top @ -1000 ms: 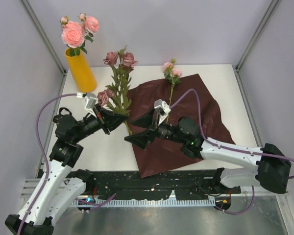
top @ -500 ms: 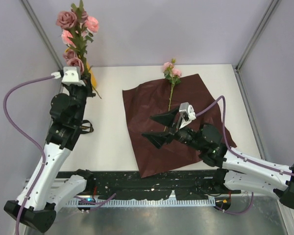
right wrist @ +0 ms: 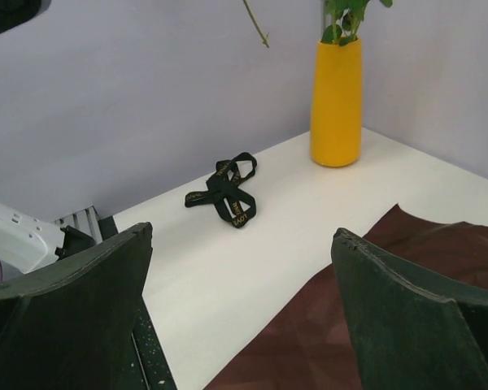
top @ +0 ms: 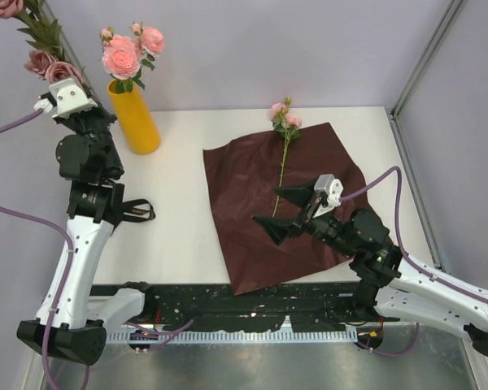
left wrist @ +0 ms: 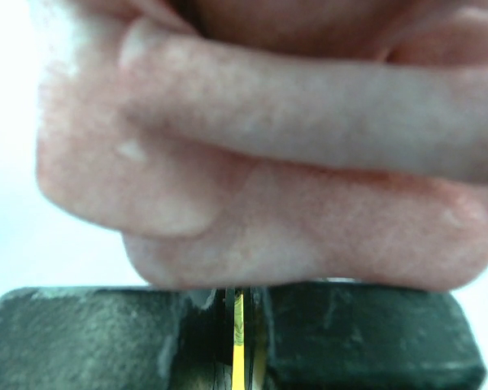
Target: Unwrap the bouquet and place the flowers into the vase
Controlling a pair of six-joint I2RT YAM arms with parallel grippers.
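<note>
The stem of the mauve flowers is hanging beside the vase, so I need to move my left gripper toward the vase's opening (top: 118,86), then lower it and let go of the stem.
The yellow-orange vase (top: 134,118) stands at the back left with pink roses (top: 124,55) in it. My left gripper (top: 61,85) is raised high, left of the vase, and is shut on the thin green stem (left wrist: 239,325) of the mauve flowers (top: 45,63). Their blurred petals (left wrist: 268,162) fill the left wrist view. The bouquet is undone: the dark red paper (top: 293,203) lies flat, and one small pink flower (top: 283,120) rests across its far edge. My right gripper (top: 297,207) hovers open over the paper with nothing between its fingers. The right wrist view shows the vase (right wrist: 336,106) ahead.
A loose black ribbon (top: 134,213) lies on the white table between the left arm and the paper; in the right wrist view the ribbon (right wrist: 228,195) is ahead. Purple walls and metal posts close in the table on three sides.
My left gripper has carried the mauve stem up and to the left, past the vase. The right gripper has drawn back toward the near right and stayed open.
</note>
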